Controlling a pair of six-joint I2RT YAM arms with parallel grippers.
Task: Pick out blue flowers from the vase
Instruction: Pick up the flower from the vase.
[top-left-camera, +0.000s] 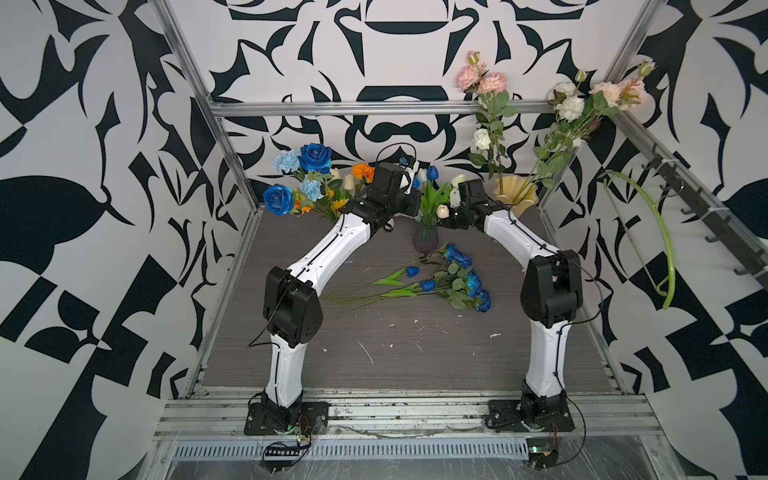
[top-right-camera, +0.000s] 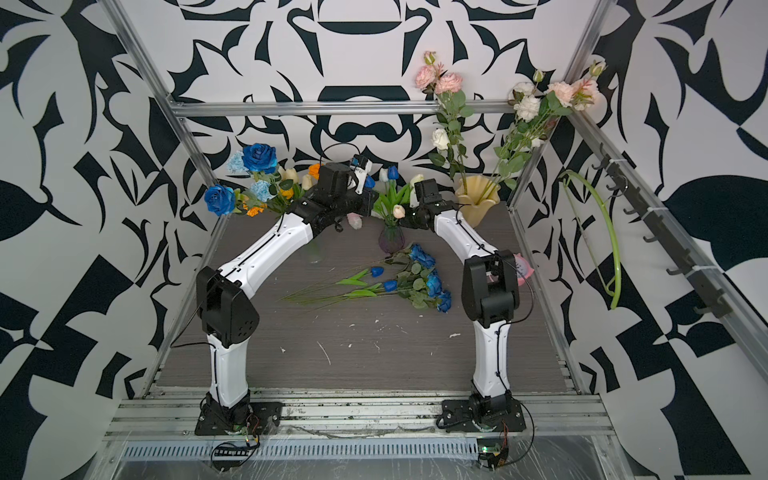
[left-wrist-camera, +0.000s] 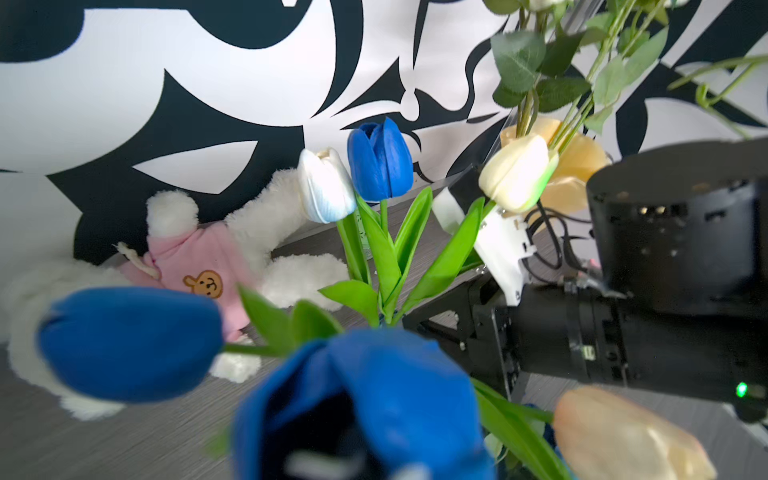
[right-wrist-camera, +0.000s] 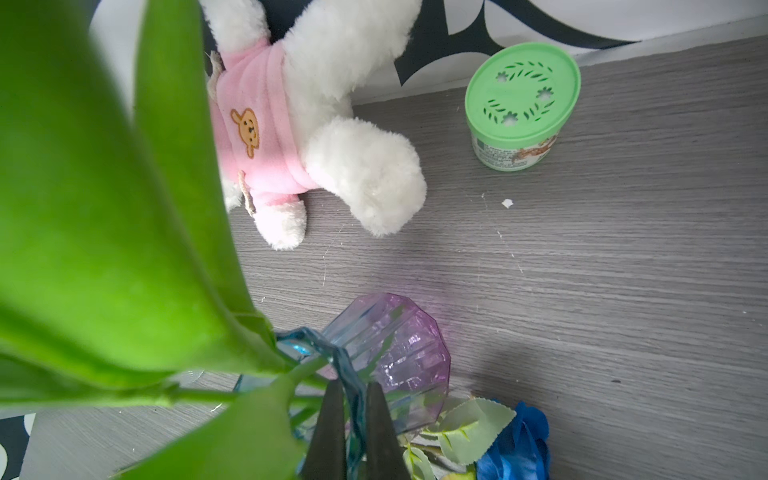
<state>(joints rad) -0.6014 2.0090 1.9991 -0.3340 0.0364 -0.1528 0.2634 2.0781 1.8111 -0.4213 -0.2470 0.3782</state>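
Observation:
My left gripper brings the tulip back toward my base and down beside the loose blue tulips (top-left-camera: 412, 272) below next, and then releases it.
A purple glass vase (top-left-camera: 424, 240) (right-wrist-camera: 390, 345) stands at mid-table with tulips in it. One blue tulip (top-left-camera: 432, 172) (left-wrist-camera: 380, 160) rises at its back. My right gripper (right-wrist-camera: 355, 386) is shut on the vase's rim, one jaw on each side of the glass. My left gripper (top-right-camera: 365, 176) hangs over the bouquet. In the left wrist view a blurred blue tulip (left-wrist-camera: 365, 399) covers its jaws, with another blue tulip (left-wrist-camera: 129, 343) beside it. Blue flowers (top-left-camera: 461, 282), roses and tulips, lie on the table in front of the vase.
A back-left bouquet holds blue roses (top-left-camera: 316, 157), pale-blue carnations (top-left-camera: 286, 161) and orange blooms. A cream vase (top-left-camera: 515, 193) with pink and white flowers stands at the back right. A plush toy (right-wrist-camera: 299, 124) and a green-lidded tub (right-wrist-camera: 521, 104) sit behind the purple vase.

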